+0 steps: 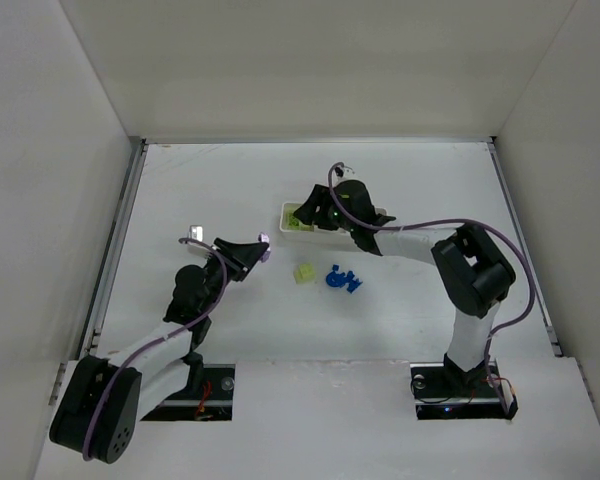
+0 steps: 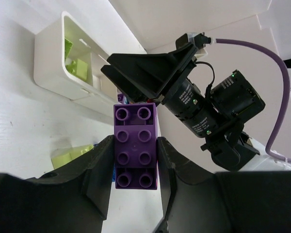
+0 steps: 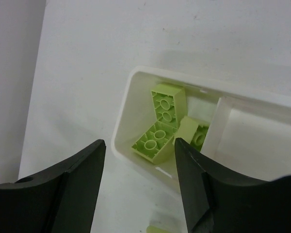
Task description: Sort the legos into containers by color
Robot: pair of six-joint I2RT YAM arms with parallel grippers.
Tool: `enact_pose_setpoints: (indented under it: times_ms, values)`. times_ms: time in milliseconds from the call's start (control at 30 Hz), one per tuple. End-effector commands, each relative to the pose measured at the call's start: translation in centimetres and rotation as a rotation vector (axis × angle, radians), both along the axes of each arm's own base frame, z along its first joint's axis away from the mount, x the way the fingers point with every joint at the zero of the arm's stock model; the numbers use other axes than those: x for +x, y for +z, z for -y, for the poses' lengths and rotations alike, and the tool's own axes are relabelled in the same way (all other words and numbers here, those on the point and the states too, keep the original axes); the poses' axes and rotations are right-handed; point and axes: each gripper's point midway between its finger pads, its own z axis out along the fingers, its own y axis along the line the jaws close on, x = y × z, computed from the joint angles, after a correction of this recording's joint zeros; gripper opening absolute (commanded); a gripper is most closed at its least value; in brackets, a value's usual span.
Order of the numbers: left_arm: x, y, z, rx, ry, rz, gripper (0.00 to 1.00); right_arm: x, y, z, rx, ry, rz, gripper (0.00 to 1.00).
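The tray end showing purple [image 2: 121, 98] is outward of my left gripper and to its right in the top view. I will carry the matching purple brick over it and let go.
My left gripper [image 1: 257, 248] is shut on a purple brick [image 2: 135, 145], which is held off the table, left of the tray; the brick also shows in the top view [image 1: 266, 241]. My right gripper [image 1: 308, 212] is open and empty above the left end compartment of the white tray [image 3: 122, 114], where lime-green bricks [image 3: 161, 127] lie. In its wrist view the right gripper [image 3: 139, 162] has its jaws wide apart. One lime-green brick [image 1: 303, 272] and a small cluster of blue bricks [image 1: 342, 279] lie on the table in front of the tray.
The tray [image 1: 289, 216] runs rightward under the right arm, mostly hidden by it. White walls enclose the table on three sides. The right gripper's body [image 2: 150, 73] sits close beyond the purple brick.
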Motion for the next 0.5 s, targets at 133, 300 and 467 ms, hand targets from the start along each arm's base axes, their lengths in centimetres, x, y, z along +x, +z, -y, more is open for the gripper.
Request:
enact_pose_setpoints:
  times_ms: [133,300,467]
  values:
    - [0.3,4.5,2.3,-0.004,-0.048,0.137,0.24,-1.0,7.8,2.2,0.089,-0.043,0.165,0.64]
    - [0.4,5.1,6.2,0.04,-0.12,0.155,0.24,-2.3,9.7,9.9,0.07,-0.217,0.248,0.35]
    - [1.0,4.6,11.5,0.109,-0.199,0.152,0.24,-4.8,9.8,16.6,0.039,-0.387,0.279,0.28]
